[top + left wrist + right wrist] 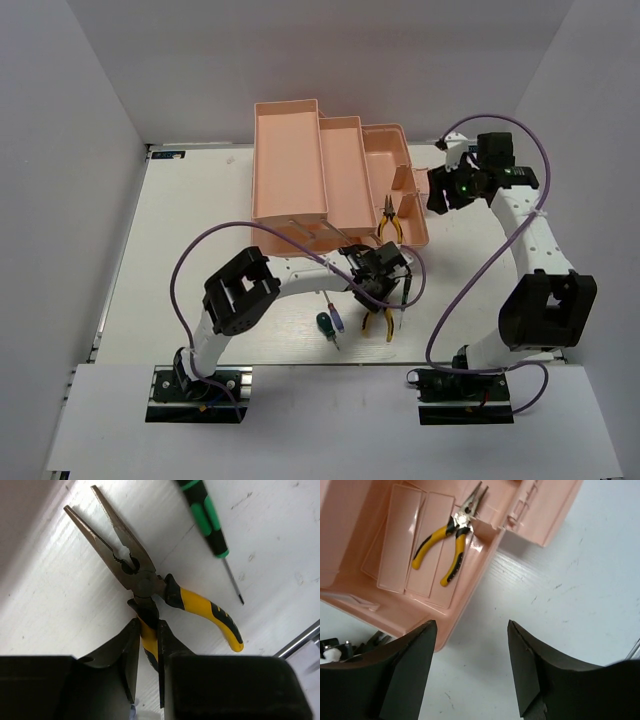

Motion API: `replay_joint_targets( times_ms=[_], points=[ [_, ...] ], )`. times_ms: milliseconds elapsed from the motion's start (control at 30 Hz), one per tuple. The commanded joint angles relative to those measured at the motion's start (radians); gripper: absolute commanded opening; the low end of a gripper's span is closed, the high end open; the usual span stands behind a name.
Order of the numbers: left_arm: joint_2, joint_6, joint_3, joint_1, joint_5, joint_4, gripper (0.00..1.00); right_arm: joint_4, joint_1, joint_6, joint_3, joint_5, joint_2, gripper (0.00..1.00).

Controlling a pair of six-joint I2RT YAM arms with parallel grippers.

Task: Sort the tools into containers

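My left gripper will lift and carry these pliers outward over the toolbox's end section (400, 225) to release them, as it already holds the other yellow-handled pliers.
The salmon-pink toolbox (290, 150) stands open at the back middle, its trays stepped out. One pair of yellow-handled pliers (388, 222) lies in its right compartment, and also shows in the right wrist view (451, 537). My left gripper (148, 630) is shut on one handle of the second yellow-handled pliers (145, 575), low over the table in front of the box (378, 320). A green-and-black screwdriver (205, 517) lies just beyond them. My right gripper (471, 630) is open and empty above bare table, beside the toolbox's right corner (470, 580).
A stubby green-handled screwdriver (324, 322) and a slim purple-handled one (339, 318) lie side by side left of the held pliers. The left arm's purple cable loops over the table's left half. White walls close in the sides.
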State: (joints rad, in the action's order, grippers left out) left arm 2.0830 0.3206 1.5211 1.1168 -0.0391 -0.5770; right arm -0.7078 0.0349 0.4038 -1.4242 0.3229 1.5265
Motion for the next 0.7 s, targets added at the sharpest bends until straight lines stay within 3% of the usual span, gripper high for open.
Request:
replay_joint_targets(
  times_ms=[0, 267, 400, 667],
  points=[
    [-0.121, -0.026, 0.057, 0.012, 0.044, -0.063, 0.00, -0.039, -0.021, -0.060, 0.025, 0.018, -0.019, 0.65],
    [-0.204, -0.037, 0.218, 0.002, 0.044, -0.095, 0.00, -0.119, -0.158, -0.080, 0.099, 0.093, -0.038, 0.64],
    [-0.242, -0.037, 0.203, -0.018, 0.024, 0.009, 0.00, -0.139, -0.199, -0.025, 0.145, 0.156, -0.065, 0.62],
    [-0.106, -0.037, 0.391, -0.110, 0.165, 0.074, 0.00, -0.140, -0.257, 0.067, 0.260, 0.261, -0.126, 0.43]
  ],
)
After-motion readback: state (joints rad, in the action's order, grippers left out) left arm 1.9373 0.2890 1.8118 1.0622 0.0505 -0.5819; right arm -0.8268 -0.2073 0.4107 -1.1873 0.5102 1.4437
